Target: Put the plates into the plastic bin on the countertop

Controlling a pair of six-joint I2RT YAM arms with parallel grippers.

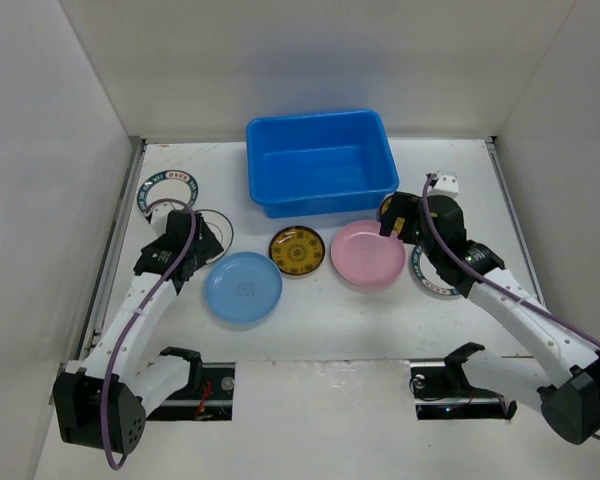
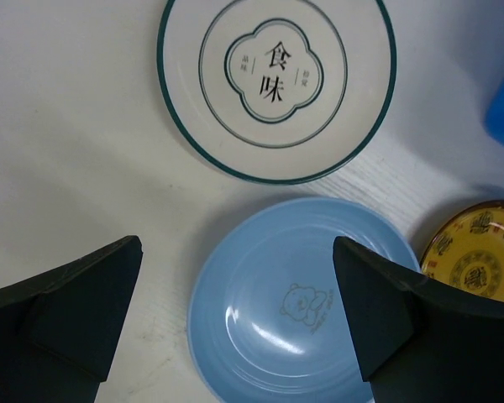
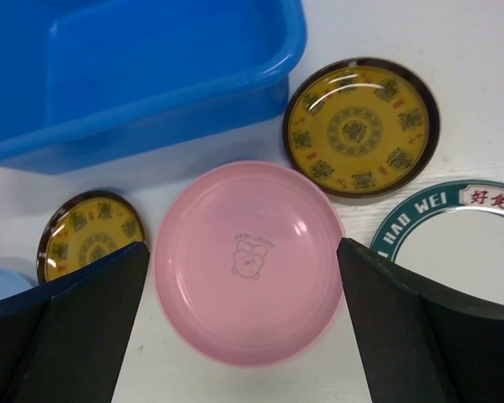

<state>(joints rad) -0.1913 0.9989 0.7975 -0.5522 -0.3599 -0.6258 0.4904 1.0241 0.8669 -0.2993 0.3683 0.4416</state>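
Bare countertop gives a finger room, so my left gripper should next go down and back onto the light blue plate's rim away from the yellow-gold plate.
The plastic bin stands empty at the back middle of the countertop. In front of it lie a light blue plate, a yellow-gold plate and a pink plate. My left gripper is open, hovering over the light blue plate with its jaws wide to either side. My right gripper is open above the pink plate. A second yellow-gold plate lies next to the bin.
A white plate with a teal rim lies at the far left. Another white plate lies just beyond my left gripper. A third lies right of the pink plate, partly under my right arm. White walls enclose the surface.
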